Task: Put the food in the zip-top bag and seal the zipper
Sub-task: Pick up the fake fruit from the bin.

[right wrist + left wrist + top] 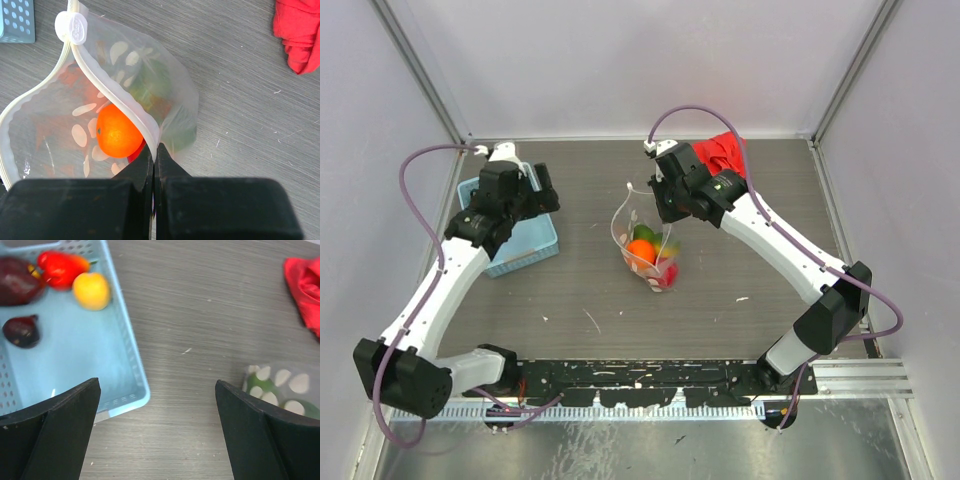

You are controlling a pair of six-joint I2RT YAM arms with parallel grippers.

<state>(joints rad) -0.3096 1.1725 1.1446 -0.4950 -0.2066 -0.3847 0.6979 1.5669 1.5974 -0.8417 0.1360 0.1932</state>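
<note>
The smaller dark purple fruit is still in the basket. I will move my left gripper to the left in the top view, down over it, and close.
The clear dotted zip-top bag (pixel 648 250) stands in the middle of the table with its mouth open. Inside it are an orange fruit (pixel 117 132), a green one (pixel 150 85) and something red. My right gripper (pixel 156 150) is shut on the bag's zipper rim (pixel 117 97) and holds that edge up; it also shows in the top view (pixel 658 215). My left gripper (pixel 157 430) is open and empty, above the table at the basket's right edge (pixel 546 192). A red fruit (pixel 60 267), a yellow-orange fruit (pixel 91 290) and two dark purple fruits (pixel 22 331) lie in the basket.
The light blue basket (pixel 525 250) stands at the left, under my left wrist. A red cloth (pixel 722 150) lies at the back behind my right arm. The bag also shows at the right edge of the left wrist view (pixel 280 387).
</note>
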